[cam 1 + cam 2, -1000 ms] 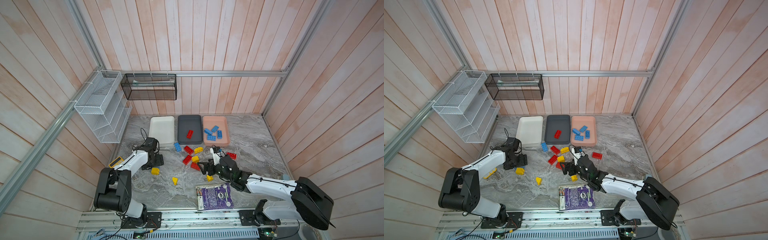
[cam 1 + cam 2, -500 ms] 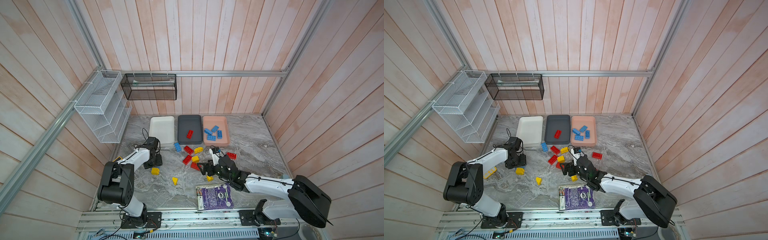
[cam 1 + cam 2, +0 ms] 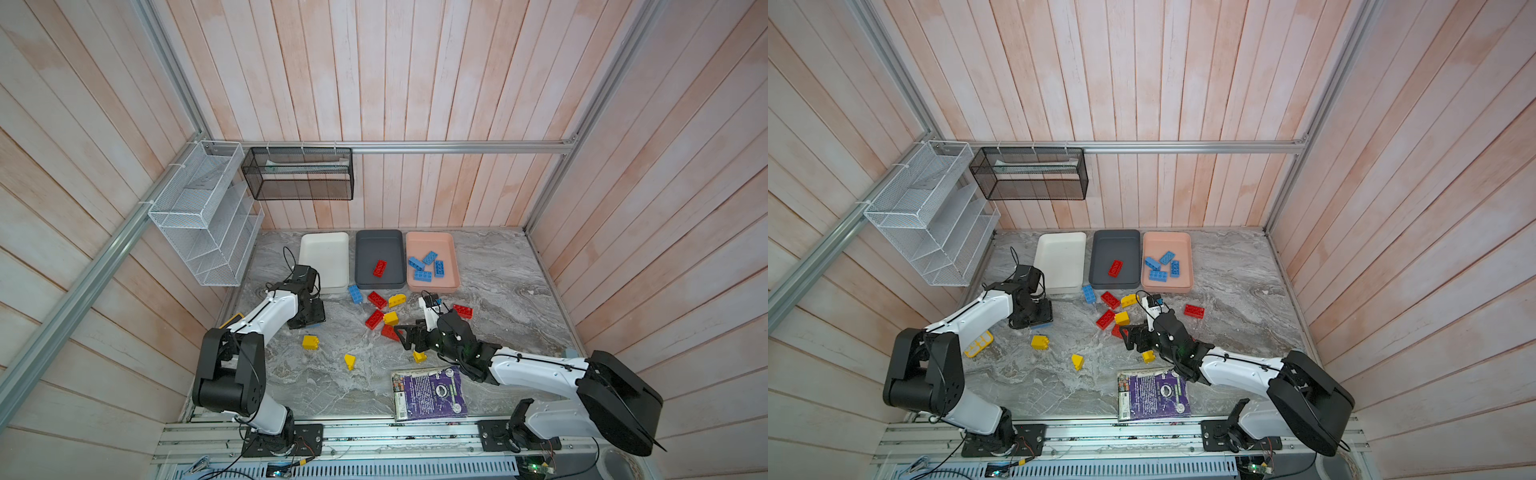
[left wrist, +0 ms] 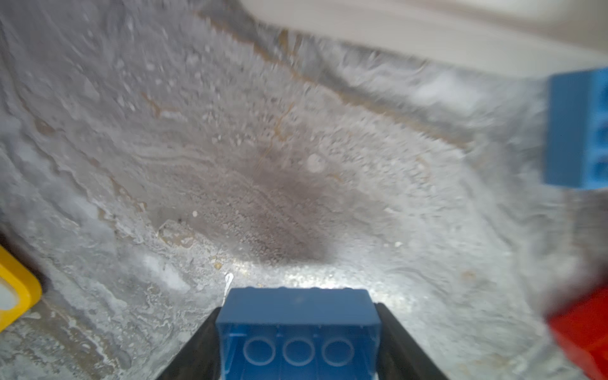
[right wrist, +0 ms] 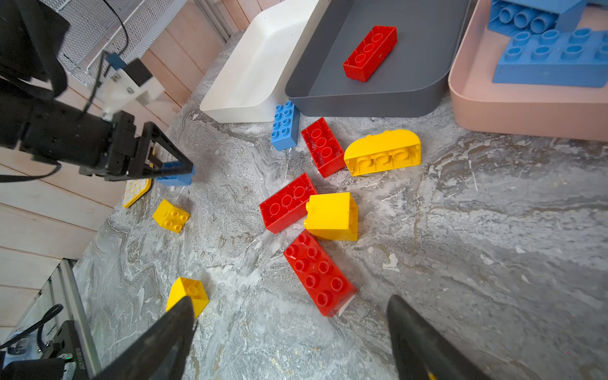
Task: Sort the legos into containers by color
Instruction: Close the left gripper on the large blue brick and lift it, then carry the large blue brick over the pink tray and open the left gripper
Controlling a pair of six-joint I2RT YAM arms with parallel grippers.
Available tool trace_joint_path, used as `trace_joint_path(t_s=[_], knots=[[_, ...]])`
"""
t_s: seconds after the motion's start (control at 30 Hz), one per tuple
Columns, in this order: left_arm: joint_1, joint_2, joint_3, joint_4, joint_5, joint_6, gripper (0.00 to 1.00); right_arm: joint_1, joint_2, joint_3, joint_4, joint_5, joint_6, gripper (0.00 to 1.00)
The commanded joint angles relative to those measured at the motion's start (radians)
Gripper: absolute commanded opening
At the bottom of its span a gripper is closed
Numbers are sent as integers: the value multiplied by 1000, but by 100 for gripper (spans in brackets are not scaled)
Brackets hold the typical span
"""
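Note:
My left gripper rises outward past the dark grey tray over the pink one next and releases the blue lego. The pink tray [image 3: 432, 245] holds only blue legos.
My left gripper [image 4: 297, 312] is shut on a blue lego [image 4: 297, 329], low over the table in front of the white tray [image 3: 326, 259]; in a top view the left gripper [image 3: 309, 320] covers the brick. My right gripper [image 5: 289, 312] stands open just short of a red lego [image 5: 317, 273], with nothing between its fingers. The dark grey tray [image 3: 380, 249] holds one red lego [image 3: 380, 268]. Several blue legos [image 3: 428, 266] lie in the pink tray [image 3: 432, 245]. Loose red, yellow and blue legos [image 3: 374, 319] lie mid-table.
A purple booklet [image 3: 430, 392] lies at the front edge near the right arm. A yellow calculator [image 3: 978, 344] sits by the left arm. A white wire rack [image 3: 203, 216] and a black mesh basket [image 3: 299, 174] hang on the walls.
My left gripper has closed on the blue lego and lifted it slightly. The right arm has hardly moved.

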Motion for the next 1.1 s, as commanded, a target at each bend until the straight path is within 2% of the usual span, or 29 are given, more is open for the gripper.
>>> trace_joint_path(t_s=[0.0,0.3,0.57,0.83,1.07], knots=[[-37,-52,81,-33,21,-1,50,5,-31,8,9,27,9,91],[-154,6,304,-20,100,-10,50,4,-88,23,-56,37,41,91],[-259,112,444,160,202,-34,50,5,-196,18,-205,114,42,91],[-373,368,672,261,268,-52,50,4,-303,79,-395,178,18,91],[-431,618,938,297,334,-65,50,2,-362,151,-464,198,-18,90]])
